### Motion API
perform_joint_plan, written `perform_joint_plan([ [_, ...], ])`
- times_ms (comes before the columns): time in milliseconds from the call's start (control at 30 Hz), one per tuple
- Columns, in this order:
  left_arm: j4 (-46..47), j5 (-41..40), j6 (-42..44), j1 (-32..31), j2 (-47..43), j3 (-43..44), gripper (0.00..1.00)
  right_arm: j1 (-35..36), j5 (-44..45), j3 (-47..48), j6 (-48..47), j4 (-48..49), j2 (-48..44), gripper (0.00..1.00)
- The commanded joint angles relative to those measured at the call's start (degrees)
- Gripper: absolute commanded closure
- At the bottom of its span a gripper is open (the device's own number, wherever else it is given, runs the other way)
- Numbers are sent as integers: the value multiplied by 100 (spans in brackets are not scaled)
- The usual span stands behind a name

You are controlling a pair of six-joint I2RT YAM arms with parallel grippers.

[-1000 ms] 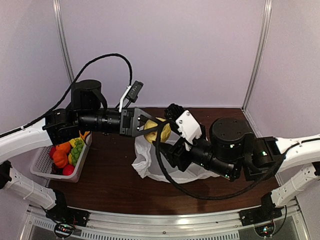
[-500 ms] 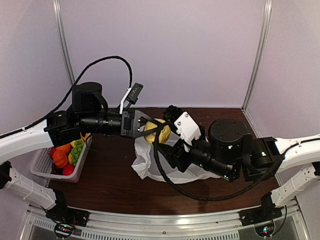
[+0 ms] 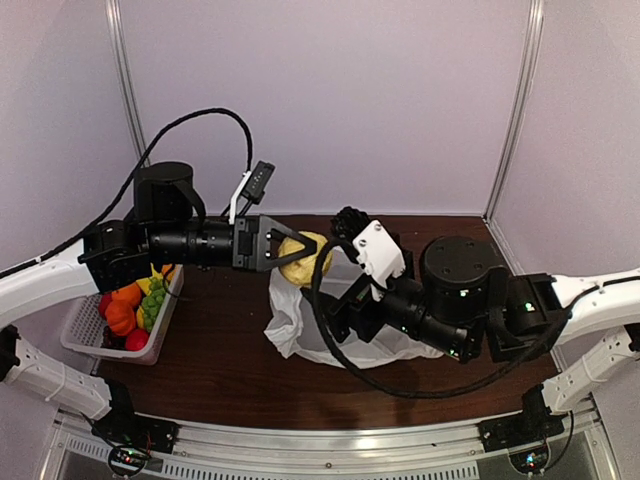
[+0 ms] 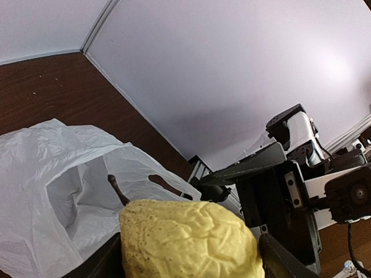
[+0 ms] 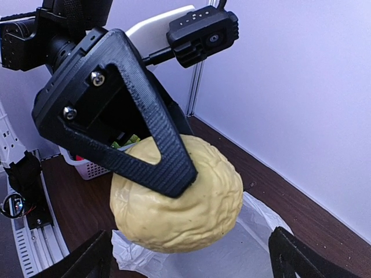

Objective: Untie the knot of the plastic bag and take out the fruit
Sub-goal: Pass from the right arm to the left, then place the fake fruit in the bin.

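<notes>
The left gripper carries the fruit across and down to the basket's bare side (image 3: 86, 324) next and releases it, since that's below it, to its left in the top view.
A wrinkled yellow fruit (image 3: 308, 259) with a brown stem hangs in the air above the white plastic bag (image 3: 298, 328). My left gripper (image 3: 296, 254) is shut on the fruit (image 4: 185, 240), one black finger (image 5: 152, 152) lying across its top. My right gripper (image 5: 191, 263) is open just to the right of the fruit (image 5: 191, 202), with its fingers wide on either side and not touching it. The bag (image 4: 55, 185) lies crumpled and open-mouthed on the table, with a handle loop loose. No knot is in view.
A white slatted basket (image 3: 76, 338) at the left edge holds an orange fruit (image 3: 121, 314), green grapes (image 3: 152, 300) and red apples (image 3: 137, 340). The purple back wall and metal frame posts enclose the brown table (image 3: 215, 360). The two arms are close together over the bag.
My right gripper has opened and let go of the yellow fruit. My left gripper closed on it and now carries it alone, shifted slightly left.
</notes>
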Motion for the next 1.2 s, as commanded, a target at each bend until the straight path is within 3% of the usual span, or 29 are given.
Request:
perform_joint_plan([
  [0, -207, -71, 190, 306, -221, 129, 40, 37, 131, -87, 156, 27, -352, 6],
  [133, -773, -15, 468, 804, -447, 338, 41, 30, 360, -194, 191, 23, -638, 4],
  [333, -2011, 258, 1093, 2305, -947, 549, 41, -420, 868, -279, 695, -605, -1105, 1],
  [533, -2415, 951, 1272, 4022, -1334, -123, 45, -1246, 954, -331, 1229, -1444, -1478, 1],
  [700, -2490, 1062, 1427, 5310, -1477, -745, 49, -1925, 923, -454, 1582, -2051, -1762, 1],
  [967, -2790, 85, 1435, 7317, -1910, -1472, 51, -2974, 537, -555, 1821, -2480, -1980, 1],
  [1167, -2744, -626, 1179, 8065, -2303, -1934, 51, -3361, 270, -539, 1795, -2559, -1953, 1],
])
